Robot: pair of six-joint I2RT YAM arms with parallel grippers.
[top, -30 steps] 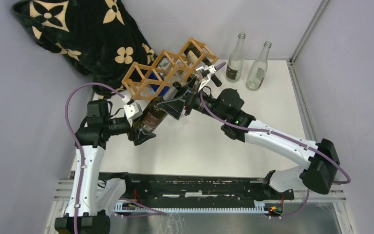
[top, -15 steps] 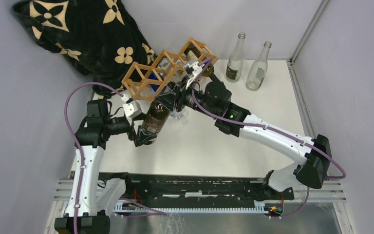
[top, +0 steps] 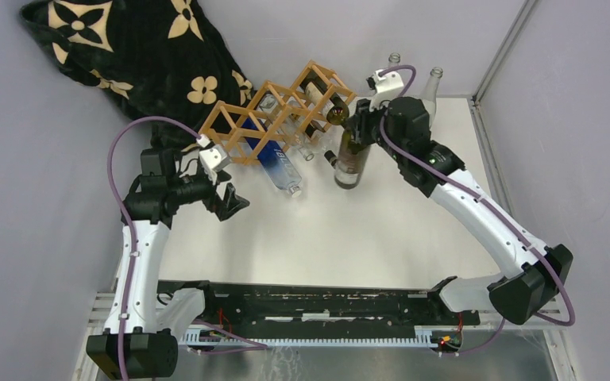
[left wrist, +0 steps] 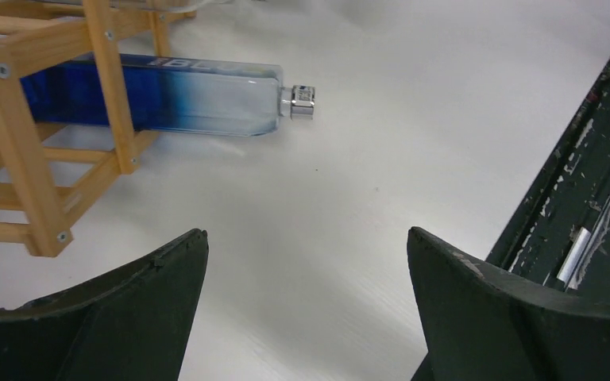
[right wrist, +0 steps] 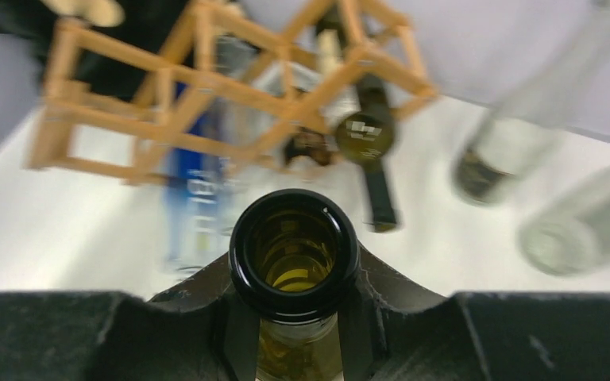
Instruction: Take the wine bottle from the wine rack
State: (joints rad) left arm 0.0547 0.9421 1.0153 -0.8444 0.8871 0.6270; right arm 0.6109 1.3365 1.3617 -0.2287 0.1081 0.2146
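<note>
I need to carry the wine bottle outward with my right gripper next, to the right in the top view and down onto the bare tabletop by the clear bottles, because that spot is free.
The dark wine bottle [top: 352,159] hangs in the air by the right front of the wooden wine rack [top: 274,119], outside its cells. My right gripper [top: 362,125] is shut on its neck from above. In the right wrist view the open bottle mouth [right wrist: 294,252] fills the centre, with my right gripper [right wrist: 295,337] clamped below its lip and the wine rack [right wrist: 206,87] blurred behind. My left gripper [top: 234,202] hangs open and empty over the table, left of the rack's front. In the left wrist view the left gripper [left wrist: 308,235] is spread wide beside the wine rack [left wrist: 16,119].
A blue bottle [top: 279,168] [left wrist: 159,94] lies in a lower rack cell, neck poking out. A dark bottle [top: 335,115] [right wrist: 368,135] sits in the right cell. Two clear bottles [top: 435,75] stand at the back, partly behind my right arm. A black patterned blanket [top: 127,55] lies back left.
My left gripper let go of the wine bottle, opened and stayed close to where it was. My right gripper shut on the neck, carried the bottle right and turned it upright.
</note>
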